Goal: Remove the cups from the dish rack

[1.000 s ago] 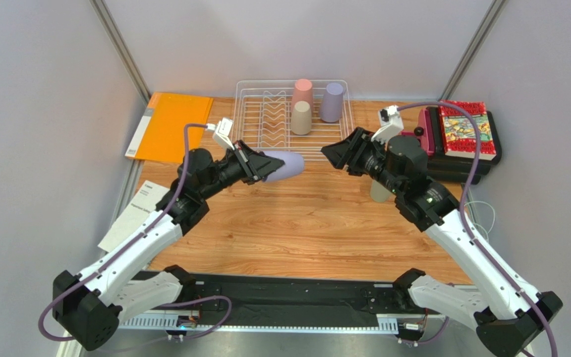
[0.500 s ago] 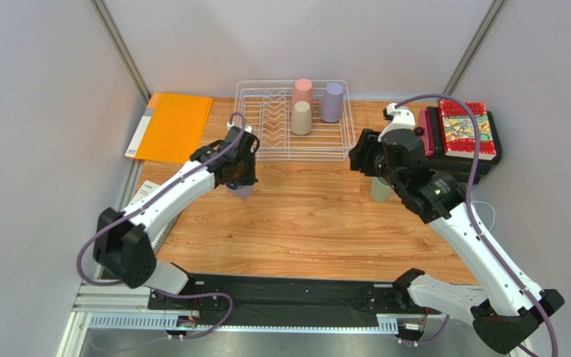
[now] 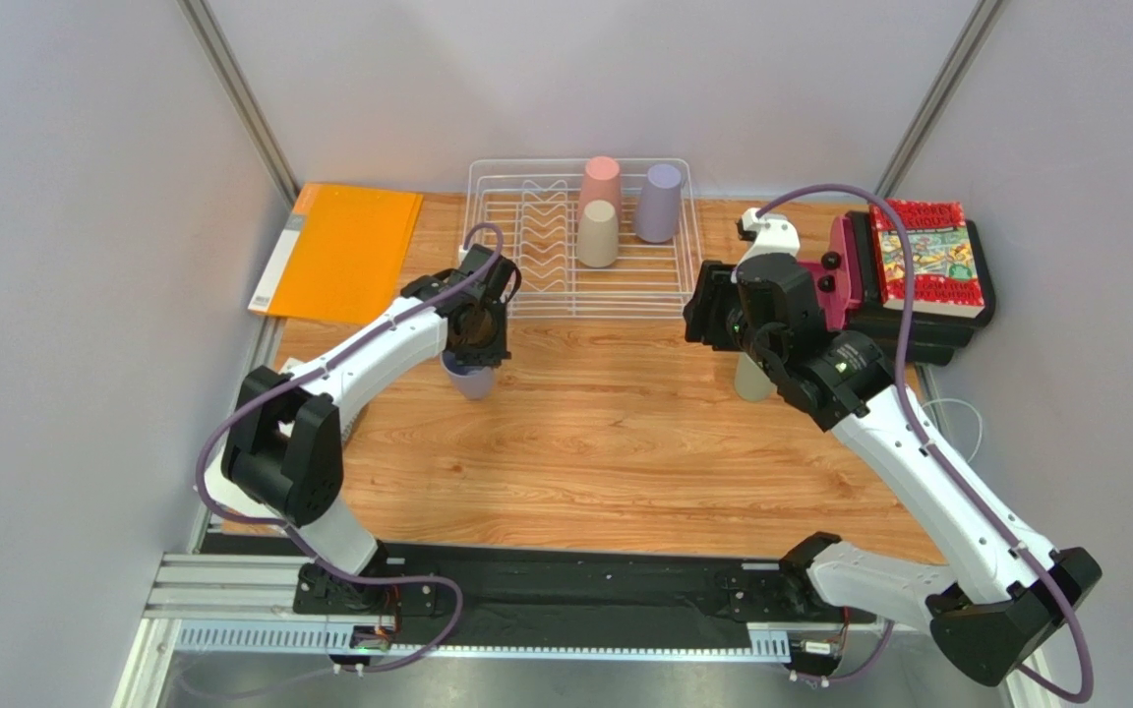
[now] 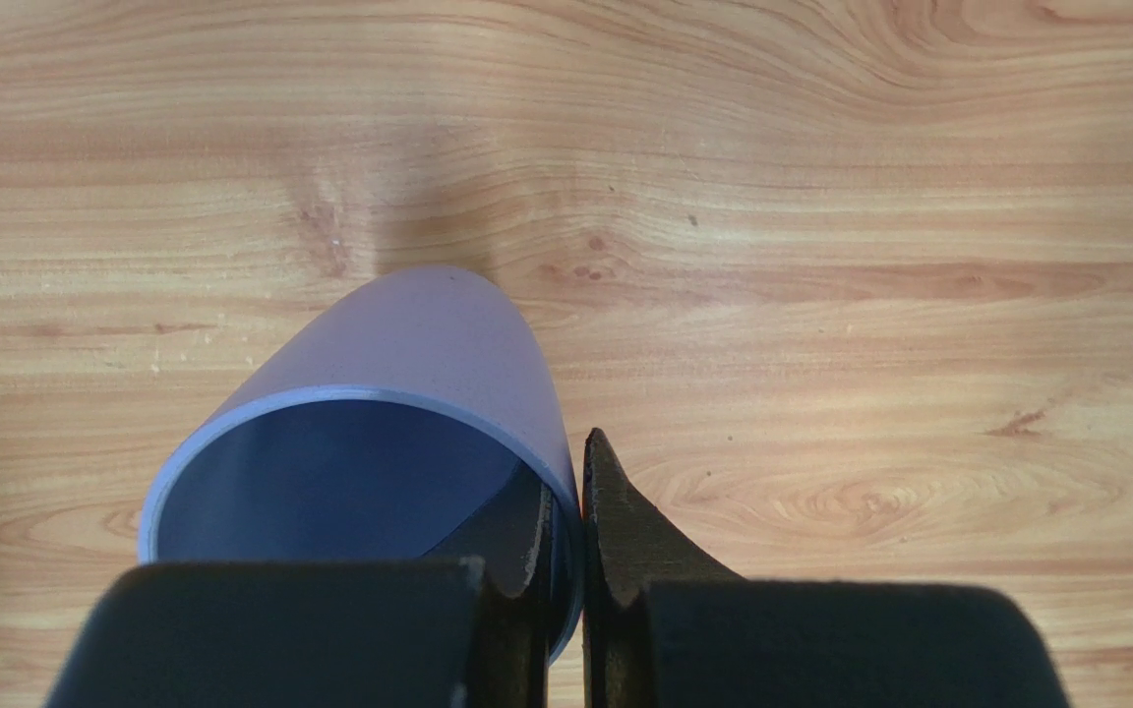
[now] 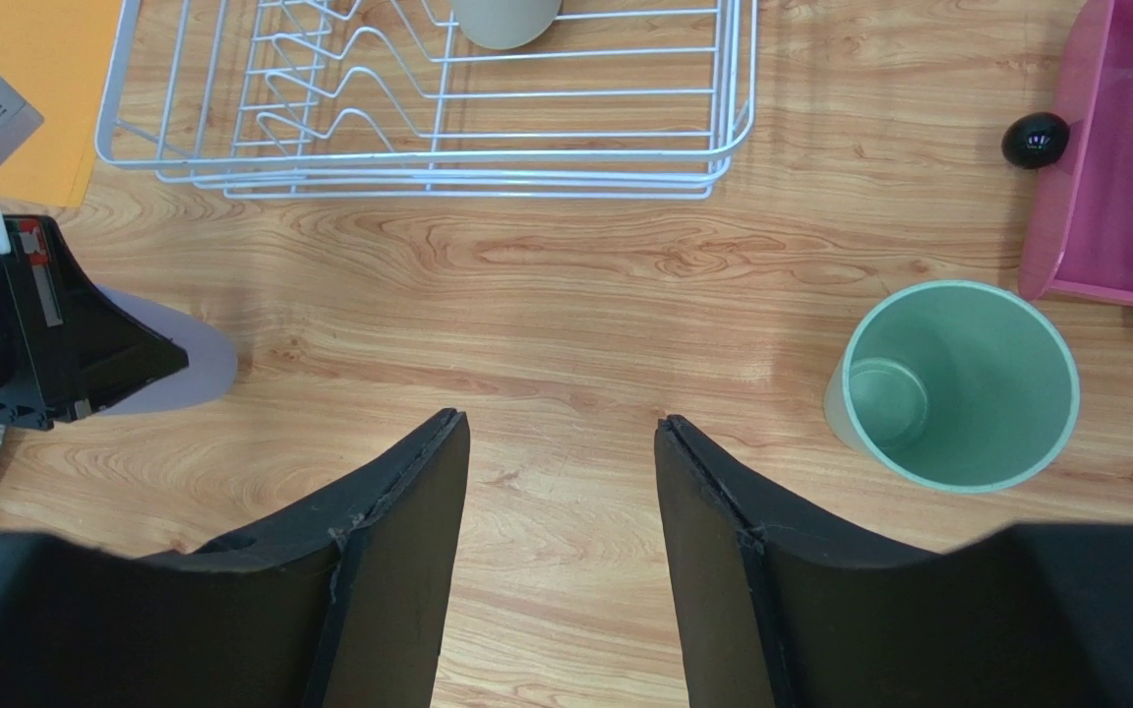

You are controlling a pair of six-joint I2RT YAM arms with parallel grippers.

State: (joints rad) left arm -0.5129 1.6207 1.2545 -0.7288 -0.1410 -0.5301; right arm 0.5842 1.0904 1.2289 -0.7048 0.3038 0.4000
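The bare tabletop is below the gripper. My left gripper should next move down a little, stand the second lavender cup there and let go of the cup's rim.
The white wire dish rack stands at the back middle, also in the right wrist view. In it stand, mouth down, a pink cup, a beige cup and a lavender cup. My left gripper is shut on the rim of a second lavender cup, one finger inside and one outside; the cup is upright, mouth up, at the table in front of the rack's left corner. My right gripper is open and empty over the table. A sage green cup stands mouth up to its right.
An orange folder lies back left, with white papers at the left edge. A book on a pink and black box sits back right; its pink tray and a black knob lie near the green cup.
My left arm has swung the lavender cup from sideways in the air down to upright at the table by the rack's left front corner. My right gripper has shifted slightly to the right and down.
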